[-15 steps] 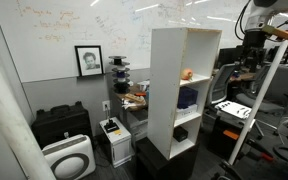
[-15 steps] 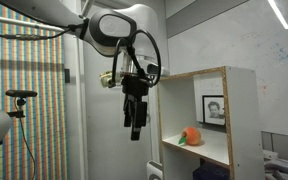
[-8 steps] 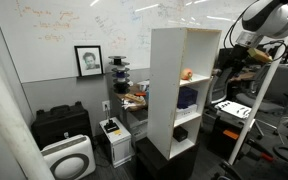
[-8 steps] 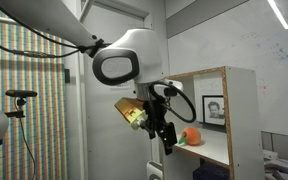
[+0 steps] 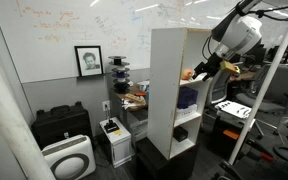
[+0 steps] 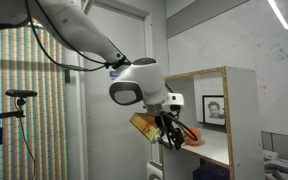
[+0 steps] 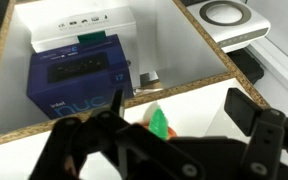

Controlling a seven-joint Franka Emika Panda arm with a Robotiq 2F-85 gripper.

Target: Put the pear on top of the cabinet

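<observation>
I need to move my gripper's open fingers outward next until they are on either side of the peach, because the peach (image 7: 159, 123) sits outward, farther in on the upper shelf.
The peach is orange with a green top and lies on the upper shelf of the white cabinet (image 5: 168, 95). It shows in both exterior views (image 5: 186, 74) (image 6: 193, 138) and in the wrist view (image 7: 159, 121). My gripper (image 5: 198, 71) (image 6: 172, 134) reaches into the shelf opening from the front. In the wrist view the gripper (image 7: 164, 126) is open, with its fingers still short of the peach and not touching it. The cabinet top (image 5: 186, 29) is bare.
A blue box (image 7: 76, 72) and a white box (image 7: 80, 29) lie on the shelf below. A white air purifier (image 5: 69, 157), a black case (image 5: 61, 123) and a framed portrait (image 5: 88, 60) stand beside the cabinet. Desks and equipment crowd the arm's side.
The arm has swung down from high beside the cabinet to the upper shelf opening. The open gripper has come near the peach.
</observation>
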